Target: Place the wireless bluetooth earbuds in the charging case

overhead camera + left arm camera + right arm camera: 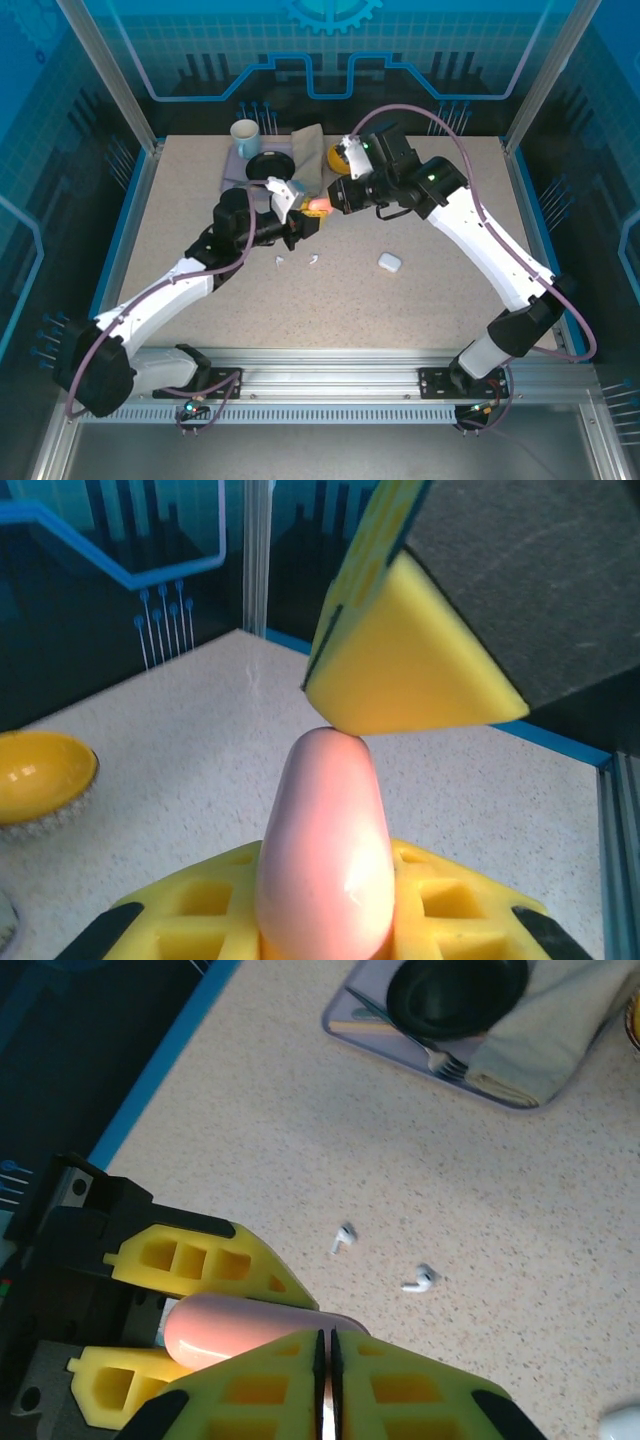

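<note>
My left gripper will next go down toward the bare tabletop between yellow bowl and white case (390,262) and let go of the pink case away from the earbuds.
A salmon-pink charging case (318,206) is held above the table with my left gripper (305,215) shut on it; it stands upright between the yellow fingers (200,905) in the left wrist view, lid closed. My right gripper (335,197) is nearly shut, its tips (326,1360) close together against the top end of the pink case (240,1325). Two white earbuds (281,262) (314,260) lie loose on the table below, also seen as earbuds (344,1238) (421,1280) from the right wrist. A white case (390,262) rests to their right. Pink earbuds are out of view.
At the back stand a pale mug (245,135), a lavender tray (232,172) with a black bowl (270,165), a fork (420,1050) and a folded cloth (308,150), plus a yellow bowl (340,158).
</note>
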You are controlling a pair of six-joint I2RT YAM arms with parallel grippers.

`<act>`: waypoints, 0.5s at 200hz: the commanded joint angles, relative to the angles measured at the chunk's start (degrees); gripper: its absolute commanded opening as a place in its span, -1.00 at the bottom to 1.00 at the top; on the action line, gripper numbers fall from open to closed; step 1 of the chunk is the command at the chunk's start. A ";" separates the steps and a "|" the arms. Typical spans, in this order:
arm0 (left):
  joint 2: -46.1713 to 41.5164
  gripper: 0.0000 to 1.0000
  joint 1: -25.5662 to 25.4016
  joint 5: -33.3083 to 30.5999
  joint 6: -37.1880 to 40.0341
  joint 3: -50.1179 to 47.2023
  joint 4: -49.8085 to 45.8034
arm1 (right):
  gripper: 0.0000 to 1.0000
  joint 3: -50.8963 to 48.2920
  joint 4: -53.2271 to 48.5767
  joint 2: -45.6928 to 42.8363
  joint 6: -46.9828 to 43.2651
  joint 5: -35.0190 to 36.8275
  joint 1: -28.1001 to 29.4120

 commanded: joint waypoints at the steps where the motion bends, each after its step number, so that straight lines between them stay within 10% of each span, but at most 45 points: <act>1: 2.84 -1.00 0.39 0.25 -3.03 3.33 1.92 | -0.71 -5.04 1.98 -4.55 2.70 0.99 -2.60; 100: 37.36 -1.00 0.33 5.31 -28.74 26.34 -16.96 | -0.58 -34.19 10.88 -23.20 13.51 3.84 -18.09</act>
